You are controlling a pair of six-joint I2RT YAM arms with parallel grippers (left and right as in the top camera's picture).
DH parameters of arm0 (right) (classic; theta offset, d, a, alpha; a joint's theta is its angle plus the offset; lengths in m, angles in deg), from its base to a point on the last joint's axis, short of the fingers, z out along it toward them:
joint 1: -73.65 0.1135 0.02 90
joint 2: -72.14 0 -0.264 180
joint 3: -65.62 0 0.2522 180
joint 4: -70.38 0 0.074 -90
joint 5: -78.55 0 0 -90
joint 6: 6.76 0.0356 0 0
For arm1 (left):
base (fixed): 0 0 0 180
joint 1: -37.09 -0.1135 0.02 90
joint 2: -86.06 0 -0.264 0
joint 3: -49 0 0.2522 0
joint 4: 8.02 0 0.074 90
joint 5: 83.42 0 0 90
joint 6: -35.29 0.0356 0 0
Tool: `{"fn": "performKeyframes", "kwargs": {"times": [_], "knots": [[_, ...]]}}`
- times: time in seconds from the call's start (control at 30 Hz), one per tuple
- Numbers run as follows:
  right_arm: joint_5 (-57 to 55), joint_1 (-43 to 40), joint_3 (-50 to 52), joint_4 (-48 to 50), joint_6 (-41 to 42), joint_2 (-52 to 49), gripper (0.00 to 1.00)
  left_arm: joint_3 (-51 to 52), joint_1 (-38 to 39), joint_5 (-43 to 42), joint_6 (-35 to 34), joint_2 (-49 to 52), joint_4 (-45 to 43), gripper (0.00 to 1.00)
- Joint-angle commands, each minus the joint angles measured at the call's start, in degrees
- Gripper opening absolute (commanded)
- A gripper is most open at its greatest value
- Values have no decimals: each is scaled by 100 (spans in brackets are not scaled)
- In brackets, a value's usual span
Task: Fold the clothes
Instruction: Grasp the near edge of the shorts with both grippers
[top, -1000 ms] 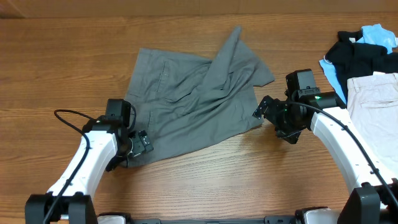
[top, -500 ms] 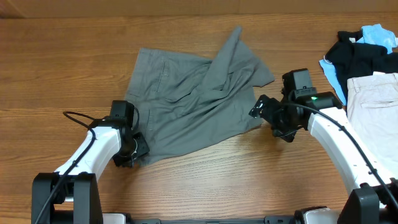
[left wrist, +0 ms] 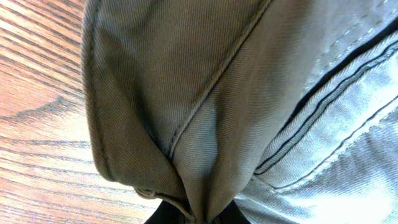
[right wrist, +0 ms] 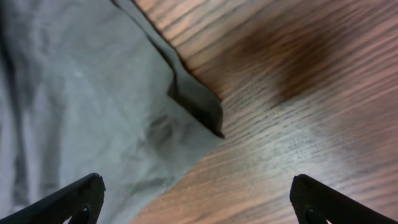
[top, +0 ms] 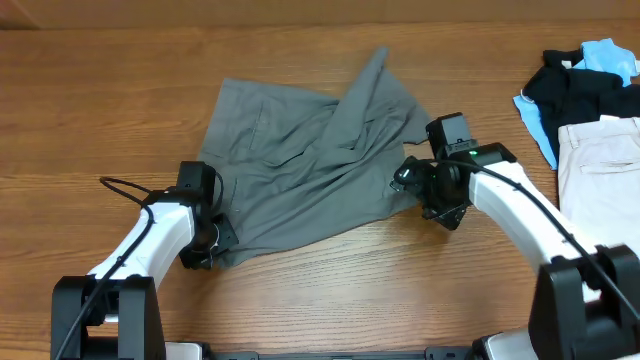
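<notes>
The tip of the trousers' corner pokes out over bare wood between my spread fingers, so my right gripper will lower and close on it next.
The grey trousers (top: 300,170) lie crumpled on the wooden table (top: 100,100), with one leg folded up toward the back. My left gripper (top: 218,240) sits at their near-left corner, shut on a pinched fold of the grey cloth (left wrist: 249,93); a pocket seam shows in the left wrist view. My right gripper (top: 403,178) stands open at the trousers' right edge. In the right wrist view its fingers (right wrist: 81,199) spread wide over the grey cloth's corner (right wrist: 62,93) and bare wood, gripping nothing.
At the far right lies a pile: a black garment (top: 570,95), a light-blue one (top: 608,55) and beige trousers (top: 600,165). A black cable (top: 120,190) loops beside my left arm.
My left gripper has shut on the trousers' near-left corner. My right arm has moved left, up to the trousers' right edge, still open.
</notes>
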Motion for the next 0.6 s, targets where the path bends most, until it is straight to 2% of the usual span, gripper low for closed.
{"fn": "performKeyframes", "kwargs": {"times": [0.0, 0.27, 0.47, 0.57], "knots": [[94, 11, 26, 140, 98, -282, 100, 177, -26, 79, -55, 271, -94, 11], [138, 11, 26, 332, 98, -623, 95, 177, -26, 81, -55, 271, -98, 14], [114, 11, 26, 442, 96, -809, 83, 177, -26, 76, -55, 271, -98, 10], [55, 13, 26, 444, 98, -813, 82, 177, -26, 76, -55, 271, -96, 12]]}}
